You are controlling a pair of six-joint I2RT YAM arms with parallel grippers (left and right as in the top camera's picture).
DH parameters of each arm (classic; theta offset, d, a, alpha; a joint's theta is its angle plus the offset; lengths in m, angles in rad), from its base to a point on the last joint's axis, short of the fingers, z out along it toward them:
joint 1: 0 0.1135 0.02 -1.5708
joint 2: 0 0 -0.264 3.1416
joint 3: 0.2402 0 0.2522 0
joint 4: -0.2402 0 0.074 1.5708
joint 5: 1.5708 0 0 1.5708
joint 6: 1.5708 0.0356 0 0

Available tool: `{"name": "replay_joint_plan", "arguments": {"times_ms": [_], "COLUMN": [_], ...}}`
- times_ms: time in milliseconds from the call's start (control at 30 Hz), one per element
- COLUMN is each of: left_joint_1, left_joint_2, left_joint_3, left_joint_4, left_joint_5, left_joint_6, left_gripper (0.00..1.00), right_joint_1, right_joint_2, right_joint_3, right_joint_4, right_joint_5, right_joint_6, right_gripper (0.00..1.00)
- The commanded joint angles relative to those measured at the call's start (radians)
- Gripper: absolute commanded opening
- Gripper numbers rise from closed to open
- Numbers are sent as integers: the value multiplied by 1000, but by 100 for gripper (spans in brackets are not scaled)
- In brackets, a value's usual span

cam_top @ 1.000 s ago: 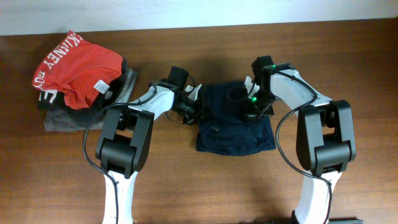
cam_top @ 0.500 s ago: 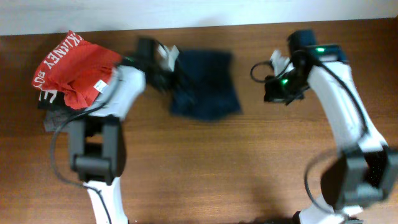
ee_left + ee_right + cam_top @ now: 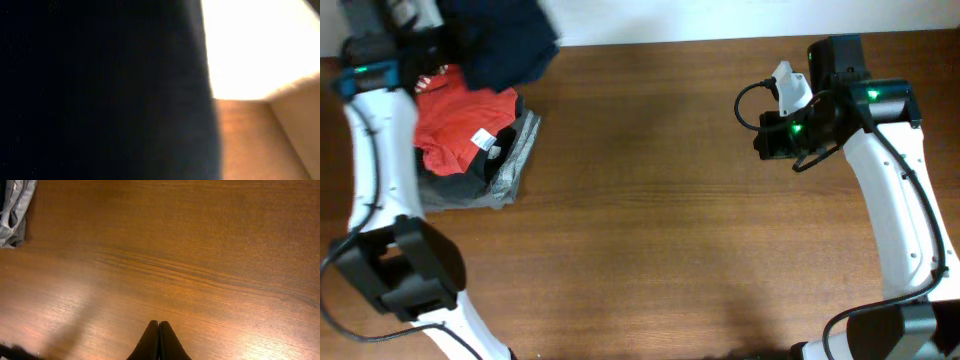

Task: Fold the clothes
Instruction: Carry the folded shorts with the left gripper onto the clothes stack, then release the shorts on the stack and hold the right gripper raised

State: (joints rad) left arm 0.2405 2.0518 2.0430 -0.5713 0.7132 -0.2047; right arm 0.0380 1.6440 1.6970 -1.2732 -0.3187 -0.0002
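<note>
The left gripper will next lower the clothes it holds back and to the left in the overhead view, across the red garment (image 3: 458, 117), because they hang beyond the pile.
The clothes, a dark navy-blue garment (image 3: 505, 40), hang bunched in the air at the far left back of the table, just beyond the pile of other garments. My left gripper (image 3: 435, 35) holds them; its fingers are hidden by the cloth. In the left wrist view the navy cloth (image 3: 100, 90) fills most of the frame and no fingers show. My right gripper (image 3: 767, 140) is at the right side of the table, above bare wood. Its fingers (image 3: 158, 327) are shut and empty.
A red garment (image 3: 460, 125) lies on a grey folded garment (image 3: 515, 160) at the left edge of the wooden table (image 3: 650, 230). The grey cloth also shows in the right wrist view (image 3: 12, 210). A white wall (image 3: 670, 20) runs behind the table.
My left arm has swung the navy garment from the table's middle to the far left and lifted it up by the pile. My right arm has risen from the table with its gripper shut.
</note>
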Motion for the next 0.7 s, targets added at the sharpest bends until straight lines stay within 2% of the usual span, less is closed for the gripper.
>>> {"name": "replay_joint_plan", "arguments": {"times_ms": [0,100,433,467,533,567,600,633,667], "left_joint_1": [95,157,285,291,297,298,299,299,299], "left_joint_2": [-14,-14,14,20,29,33,37,39,41], "left_joint_3": [6,6,2,2,2,2,2,2,2], "left_joint_4": [-85,-197,-412,-442,-478,-492,-507,-524,-536], "left_joint_5": [-119,-188,-360,-385,-397,-398,-401,-407,-416], "left_joint_6": [-172,-245,-254,-254,-253,-250,-250,-250,-250], "left_gripper": [1,1,1,8,33,40,50,55,56], "right_joint_1": [1,1,1,1,1,1,1,1,1], "right_joint_2": [0,0,0,0,0,0,0,0,0], "right_joint_3": [2,2,2,2,2,2,2,2,2], "right_joint_4": [-3,-3,-7,-8,-10,-10,-10,-10,-11], "right_joint_5": [-6,-6,-6,-6,-6,-6,-6,-6,-6], "right_joint_6": [5,5,5,5,4,5,5,5,5], "right_gripper": [4,4,4,4,4,4,4,4,4]}}
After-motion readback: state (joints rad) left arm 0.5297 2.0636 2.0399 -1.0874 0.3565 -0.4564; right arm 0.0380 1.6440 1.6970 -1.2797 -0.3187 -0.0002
